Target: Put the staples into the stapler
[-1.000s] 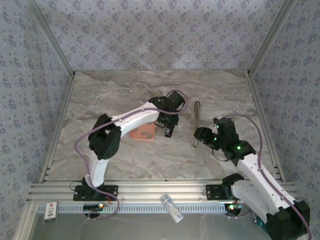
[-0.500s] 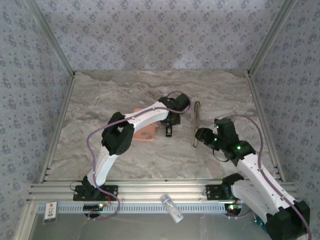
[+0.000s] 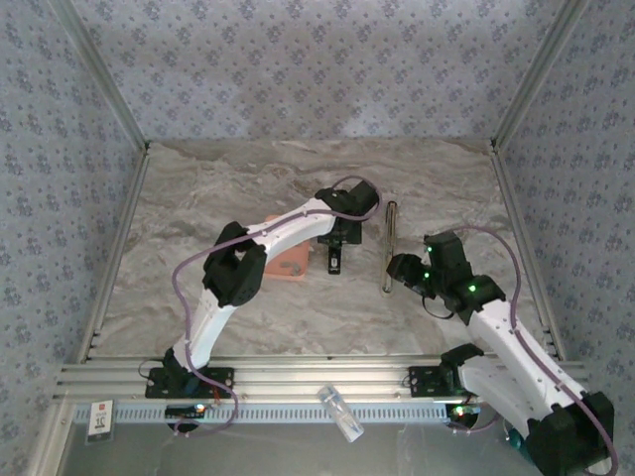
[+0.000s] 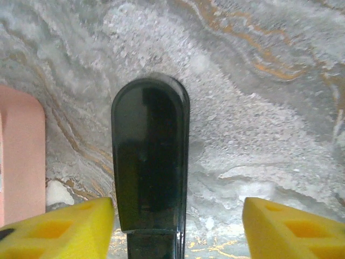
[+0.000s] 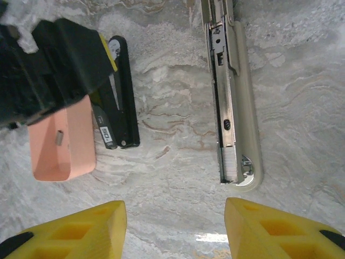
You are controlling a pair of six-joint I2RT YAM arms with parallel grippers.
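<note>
My right gripper needs to reach outward and lower onto the beige stapler's far end [image 3: 392,208], which lies outward of and below it, as the stapler lies flipped open.
A slim black stapler [image 4: 151,162] lies closed on the marble table, between the yellow fingers of my left gripper [image 4: 175,229]. The jaws stand open: the left finger is close beside the stapler and the right one far off. From above, that gripper [image 3: 336,246] hangs over the black stapler [image 3: 335,263]. A beige stapler [image 5: 233,108] lies flipped open with its metal magazine showing [image 3: 390,243]. Several small grey strips of staples [image 5: 59,137] rest in the salmon tray [image 5: 75,148]. My right gripper [image 5: 173,213] is open and empty, just short of the beige stapler's near end.
The salmon tray [image 3: 286,264] sits left of the black stapler, under the left forearm. Patterned walls and metal rails [image 3: 119,258] bound the table. A small clear vial [image 3: 339,412] lies on the front rail. Bare marble stretches left and behind.
My left gripper has gone from shut to open over the black stapler, and the left arm's elbow swung to the right. The right arm has hardly moved.
</note>
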